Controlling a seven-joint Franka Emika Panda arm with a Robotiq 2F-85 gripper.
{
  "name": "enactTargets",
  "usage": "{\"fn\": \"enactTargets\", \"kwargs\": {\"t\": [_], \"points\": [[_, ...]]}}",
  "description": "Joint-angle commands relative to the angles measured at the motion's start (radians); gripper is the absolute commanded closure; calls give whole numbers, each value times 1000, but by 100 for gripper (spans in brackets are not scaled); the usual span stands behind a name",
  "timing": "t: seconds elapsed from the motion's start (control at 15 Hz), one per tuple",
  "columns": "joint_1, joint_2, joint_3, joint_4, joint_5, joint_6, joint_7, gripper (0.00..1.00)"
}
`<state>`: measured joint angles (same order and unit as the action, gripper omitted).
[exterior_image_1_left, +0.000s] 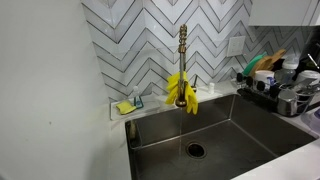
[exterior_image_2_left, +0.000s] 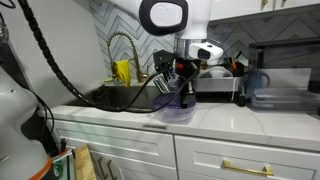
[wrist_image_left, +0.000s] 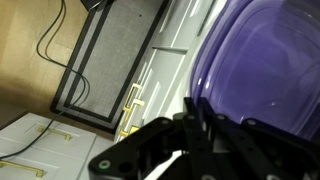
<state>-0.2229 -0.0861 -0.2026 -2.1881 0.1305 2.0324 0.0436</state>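
Note:
My gripper holds the purple bowl (exterior_image_2_left: 176, 113) and next will lower it slightly onto the front part of the counter and release the bowl's rim, because clear white counter is beneath it.
My gripper (exterior_image_2_left: 181, 98) hangs down over the white counter (exterior_image_2_left: 215, 117), to the right of the sink. Its fingers are closed together on the rim of a translucent purple plastic bowl (exterior_image_2_left: 176, 113) that sits at or just above the counter's front part. In the wrist view the purple bowl (wrist_image_left: 265, 70) fills the upper right, and my black fingers (wrist_image_left: 205, 125) pinch its edge at the bottom. The gripper does not show in the exterior view of the sink.
A steel sink (exterior_image_1_left: 205, 128) has a gold faucet (exterior_image_1_left: 183, 45) with yellow gloves (exterior_image_1_left: 182, 90) draped on it and a yellow sponge (exterior_image_1_left: 124, 107) on the ledge. A full dish rack (exterior_image_2_left: 215, 85) and a clear container (exterior_image_2_left: 275, 88) stand behind the bowl. Below are white cabinets with gold handles (wrist_image_left: 132, 105) and a floor mat (wrist_image_left: 100, 60).

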Motion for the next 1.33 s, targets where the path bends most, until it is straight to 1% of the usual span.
{"fn": "enactTargets", "kwargs": {"t": [0.0,0.2,0.47,1.07,1.13,1.2,1.27], "points": [[5,-46,3,-79,-42,93,39,98],[8,-52,4,-111,-23,139,49,98],[8,-57,3,-139,-9,172,57,98],[5,-68,3,-151,-17,163,89,98],[4,-68,3,-151,-19,161,93,88],[4,-68,2,-150,-16,157,90,66],[4,-69,1,-147,-13,155,91,64]]}}
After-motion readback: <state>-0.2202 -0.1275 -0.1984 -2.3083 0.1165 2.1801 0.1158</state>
